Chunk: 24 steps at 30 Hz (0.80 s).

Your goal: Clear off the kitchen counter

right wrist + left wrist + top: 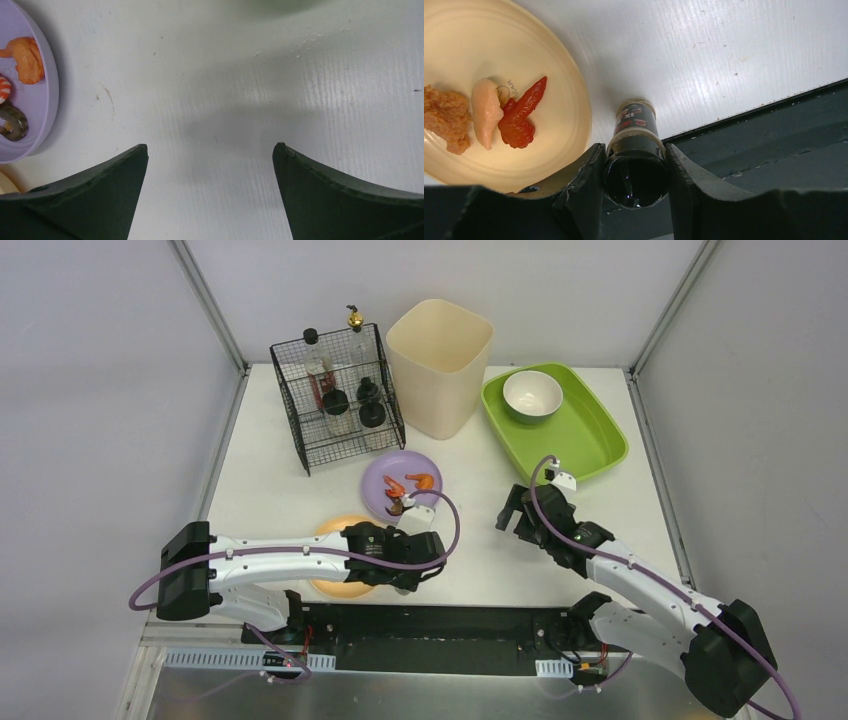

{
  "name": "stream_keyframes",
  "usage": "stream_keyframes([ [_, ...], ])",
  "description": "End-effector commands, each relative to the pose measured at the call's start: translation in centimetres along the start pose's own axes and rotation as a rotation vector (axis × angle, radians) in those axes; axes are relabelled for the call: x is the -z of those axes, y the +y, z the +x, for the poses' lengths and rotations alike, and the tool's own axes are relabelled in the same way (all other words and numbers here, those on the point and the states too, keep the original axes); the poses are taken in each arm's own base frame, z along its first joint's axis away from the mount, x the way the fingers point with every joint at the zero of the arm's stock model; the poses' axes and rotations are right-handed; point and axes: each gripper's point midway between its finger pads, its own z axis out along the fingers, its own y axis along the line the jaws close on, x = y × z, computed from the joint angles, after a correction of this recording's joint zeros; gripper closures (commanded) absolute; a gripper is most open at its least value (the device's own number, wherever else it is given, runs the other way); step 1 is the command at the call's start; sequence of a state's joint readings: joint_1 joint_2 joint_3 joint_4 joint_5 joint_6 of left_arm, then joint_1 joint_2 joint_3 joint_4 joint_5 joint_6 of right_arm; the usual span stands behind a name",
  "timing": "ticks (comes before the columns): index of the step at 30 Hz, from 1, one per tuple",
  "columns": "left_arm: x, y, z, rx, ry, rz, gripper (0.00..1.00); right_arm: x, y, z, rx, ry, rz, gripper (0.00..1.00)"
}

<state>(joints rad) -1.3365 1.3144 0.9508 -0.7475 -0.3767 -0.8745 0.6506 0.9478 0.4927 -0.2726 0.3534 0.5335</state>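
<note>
The wire basket already holds other bottles, so next the robot's left gripper will rise, carry the bottle outward, lower it into the basket's free near spot and then release it.
My left gripper [634,156] is shut on a small dark bottle [635,135] with a black cap and a red and black label. It holds the bottle by the cap end, close to the front edge of the white kitchen counter [724,50]. In the top view the left gripper [425,565] hides the bottle. A cream plate [559,90] with fried food and a red piece lies just left of it, partly under the left arm in the top view [335,587]. My right gripper [513,510] is open and empty over bare counter [225,75].
A purple plate [383,475] with shrimp lies mid-counter, and its edge shows in the right wrist view [37,115]. At the back stand a wire basket [335,390] of bottles and a beige bin [440,365]. A green tray [595,440] holds a white bowl [532,393].
</note>
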Motion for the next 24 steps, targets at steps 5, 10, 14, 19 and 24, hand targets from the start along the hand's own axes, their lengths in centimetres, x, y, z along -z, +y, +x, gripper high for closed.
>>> stream_keyframes([
  [5, 2.5, 1.2, -2.9, -0.043, -0.102, -0.041, 0.96, -0.1, 0.3, -0.2, 0.009, -0.013, -0.01, 0.01],
  [10, 4.0, 2.0, -5.8, -0.072, -0.164, -0.08, 1.0, -0.1, 0.3, -0.2, 0.01, -0.013, -0.013, 0.01],
  [14, 4.6, 3.4, -8.1, -0.051, -0.199, -0.106, 1.0, -0.1, 0.5, -0.2, 0.009, -0.011, -0.019, 0.01],
  [19, 4.6, 6.2, -10.9, 0.005, -0.221, -0.163, 1.0, 0.0, 0.5, -0.1, 0.009, -0.01, -0.023, 0.01],
  [24, 5.3, 9.0, -15.0, 0.071, -0.278, -0.202, 1.0, 0.0, 0.6, -0.1, 0.01, -0.01, -0.026, 0.01],
])
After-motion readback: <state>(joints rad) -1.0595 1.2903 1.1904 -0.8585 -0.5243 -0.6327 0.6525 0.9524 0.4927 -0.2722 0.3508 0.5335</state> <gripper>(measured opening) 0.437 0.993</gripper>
